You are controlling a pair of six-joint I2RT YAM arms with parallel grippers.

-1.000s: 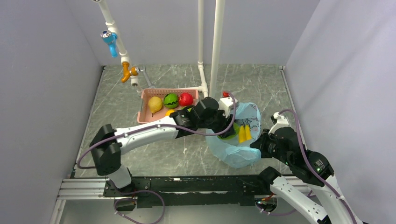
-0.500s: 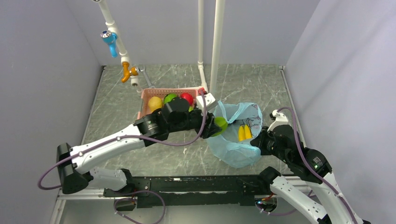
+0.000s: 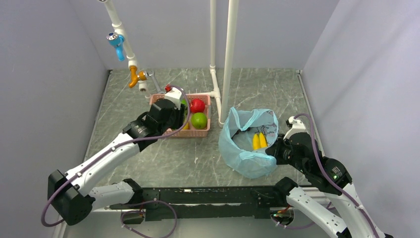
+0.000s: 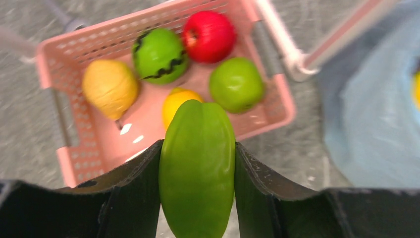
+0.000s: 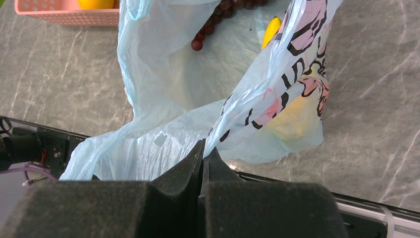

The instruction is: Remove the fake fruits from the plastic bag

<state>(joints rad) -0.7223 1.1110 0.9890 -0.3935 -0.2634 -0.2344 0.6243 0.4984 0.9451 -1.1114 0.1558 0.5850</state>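
Note:
My left gripper should turn, go down past the orange into the basket's near corner [image 4: 107,154], empty by the yellow pear, then open.
My left gripper [image 4: 198,145] is shut on a smooth oblong green fruit [image 4: 197,173] and hangs over the near edge of the pink basket [image 4: 49,59]. In the basket lie a yellow pear [image 4: 110,88], a striped watermelon [image 4: 159,54], a red apple [image 4: 208,35], a green apple [image 4: 236,84] and an orange [image 4: 177,99]. The light-blue plastic bag [image 3: 247,148] lies open to the right, with yellow bananas [image 3: 259,140] and dark grapes [image 5: 218,17] inside. My right gripper [image 5: 203,151] is shut on the bag's near rim.
White pipes [image 3: 230,49] stand behind the basket and bag, with a blue and orange tap [image 3: 124,54] at the back left. Grey walls close in the marble table [image 3: 148,163] on three sides. The black rail [image 3: 198,198] runs along its near edge.
My left arm has drawn out of the bag and swung left with the green fruit, ending over the basket. The right gripper has kept its hold on the bag rim.

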